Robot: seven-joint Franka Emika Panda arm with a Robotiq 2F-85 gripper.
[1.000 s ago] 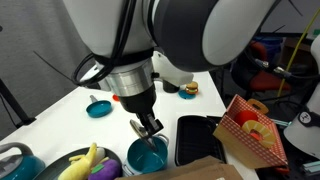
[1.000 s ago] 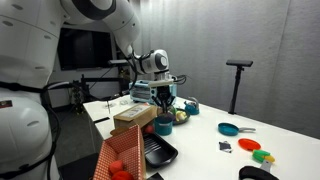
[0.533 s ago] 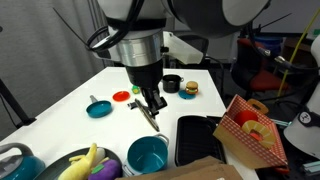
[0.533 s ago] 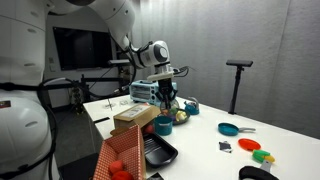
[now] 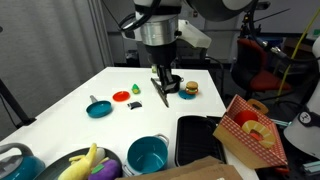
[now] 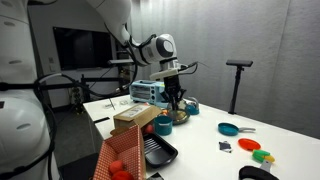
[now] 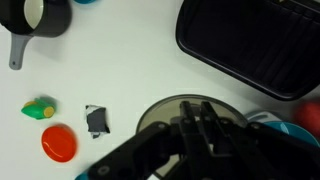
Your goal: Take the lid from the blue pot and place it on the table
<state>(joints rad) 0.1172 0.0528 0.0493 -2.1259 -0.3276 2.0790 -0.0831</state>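
Observation:
I should next move my gripper toward the toy burger, over the gap between it and the black tray, and let go of the knob, because the table is bare there.
My gripper (image 5: 163,90) is shut on the knob of the lid (image 7: 160,122), a round dark lid with a metal rim. It hangs tilted from the fingers above the white table (image 5: 70,100), and also shows in an exterior view (image 6: 177,100). In the wrist view the shut fingers (image 7: 196,128) cover the lid's middle. The blue pot (image 5: 148,155) stands uncovered at the near edge, in front of the gripper, and also shows in an exterior view (image 6: 163,126).
A small black pot (image 5: 172,83) and a toy burger (image 5: 189,89) lie behind the gripper. A shallow teal pan (image 5: 98,108), a red disc (image 5: 121,96) and a small black piece (image 7: 95,120) lie beside it. A black tray (image 5: 198,138) and a red box (image 5: 250,130) stand near the blue pot.
The gripper has risen from the blue pot with the lid in it and moved away toward the far middle of the table. The pot now stands open.

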